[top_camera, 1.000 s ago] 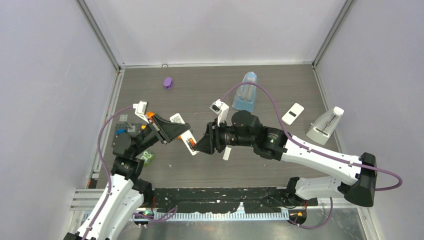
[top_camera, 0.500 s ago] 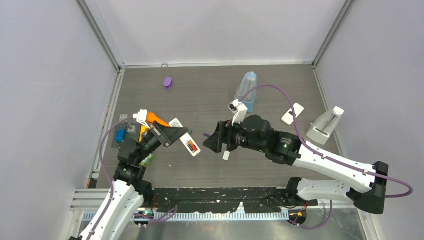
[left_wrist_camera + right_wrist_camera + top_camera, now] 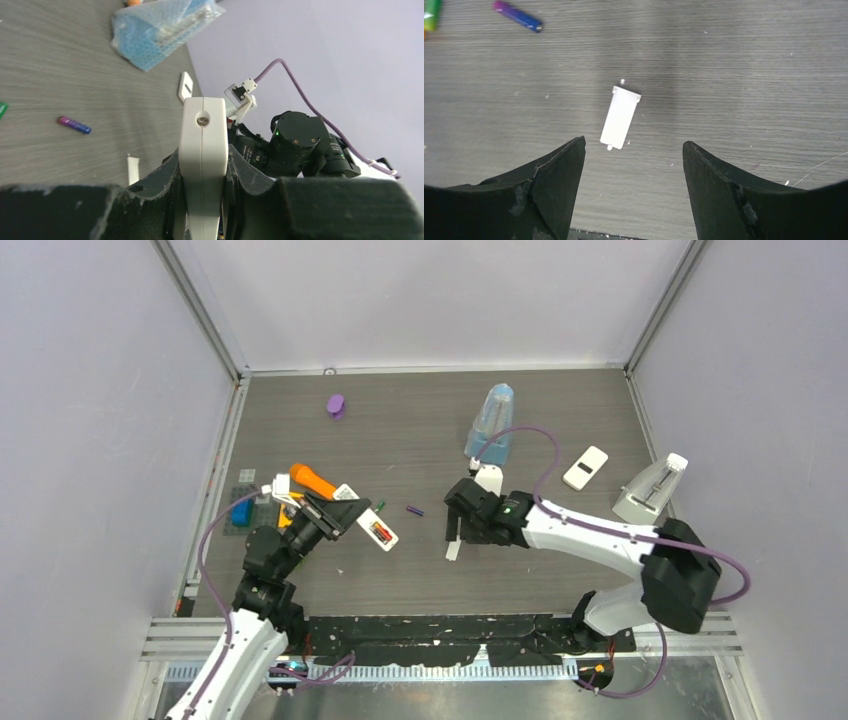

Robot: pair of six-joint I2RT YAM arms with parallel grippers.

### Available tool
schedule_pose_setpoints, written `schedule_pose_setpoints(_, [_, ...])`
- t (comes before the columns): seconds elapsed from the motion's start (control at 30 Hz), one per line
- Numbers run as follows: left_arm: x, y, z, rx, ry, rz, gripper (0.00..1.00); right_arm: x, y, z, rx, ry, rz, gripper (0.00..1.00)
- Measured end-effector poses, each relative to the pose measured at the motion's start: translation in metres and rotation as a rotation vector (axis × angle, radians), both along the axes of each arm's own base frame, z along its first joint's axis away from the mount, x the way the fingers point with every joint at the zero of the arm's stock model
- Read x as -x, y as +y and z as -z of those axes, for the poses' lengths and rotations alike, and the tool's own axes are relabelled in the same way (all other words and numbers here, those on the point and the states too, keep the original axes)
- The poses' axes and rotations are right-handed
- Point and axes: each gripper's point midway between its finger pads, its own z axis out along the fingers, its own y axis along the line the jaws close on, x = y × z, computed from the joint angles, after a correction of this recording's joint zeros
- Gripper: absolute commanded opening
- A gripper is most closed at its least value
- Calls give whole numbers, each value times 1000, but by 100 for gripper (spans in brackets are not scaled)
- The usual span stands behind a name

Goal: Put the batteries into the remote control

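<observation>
My left gripper lowers the remote next toward clear tabletop short of the purple battery, below it and to its left in the top view, and releases.
My left gripper (image 3: 345, 512) is shut on the white remote (image 3: 368, 523), held off the table with its open battery bay up; a red cell (image 3: 381, 532) sits in the bay. In the left wrist view the remote (image 3: 202, 150) stands edge-on between the jaws. A purple battery (image 3: 414, 510) and a green battery (image 3: 379, 506) lie on the table between the arms. The purple one also shows in both wrist views (image 3: 73, 124) (image 3: 517, 15). My right gripper (image 3: 634, 147) is open and empty, pointing down above the white battery cover (image 3: 620, 118), which lies flat (image 3: 454, 544).
A blue bubble-wrapped bag (image 3: 490, 425) stands at the back centre. A small white remote (image 3: 585, 467) and a white stand (image 3: 650, 490) are at the right. A purple lump (image 3: 336, 405) is at the back left. An orange item (image 3: 312, 480) and a blue block (image 3: 240, 512) lie by the left arm.
My right gripper has drawn back from the remote to the right and now points down over the cover. The purple battery now lies on the table. The left gripper and remote moved lower.
</observation>
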Motion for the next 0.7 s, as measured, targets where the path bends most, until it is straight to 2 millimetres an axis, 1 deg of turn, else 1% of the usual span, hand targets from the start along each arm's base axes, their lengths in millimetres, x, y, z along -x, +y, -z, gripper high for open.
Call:
schedule_pose_setpoints(0.07, [-4,1,13,-3,28,-13,0,-1,-2,16,42,35,36,77])
schedule_pose_setpoints(0.13, [-8,1,31,-13,76,-23,0,-2,-1,29,74,67,64,76])
schedule_pose_setpoints(0.17, [-11,1,44,-21,112,-31,0,-3,1,36,88,87,79,76])
schedule_pose_setpoints(0.2, [-12,1,54,-29,139,-38,0,-5,3,42,97,100,89,75])
schedule_pose_setpoints(0.3, [-14,-1,76,-52,194,-52,0,-7,9,54,111,131,115,73])
schedule_pose_setpoints(0.5, [-15,-21,103,-108,256,-42,0,-12,17,64,119,165,179,69])
schedule_pose_setpoints(0.6, [-18,-29,117,-137,280,-44,0,-14,15,68,126,179,213,65])
schedule_pose_setpoints(0.7, [-22,-34,131,-161,303,-50,0,-15,9,74,142,197,247,61])
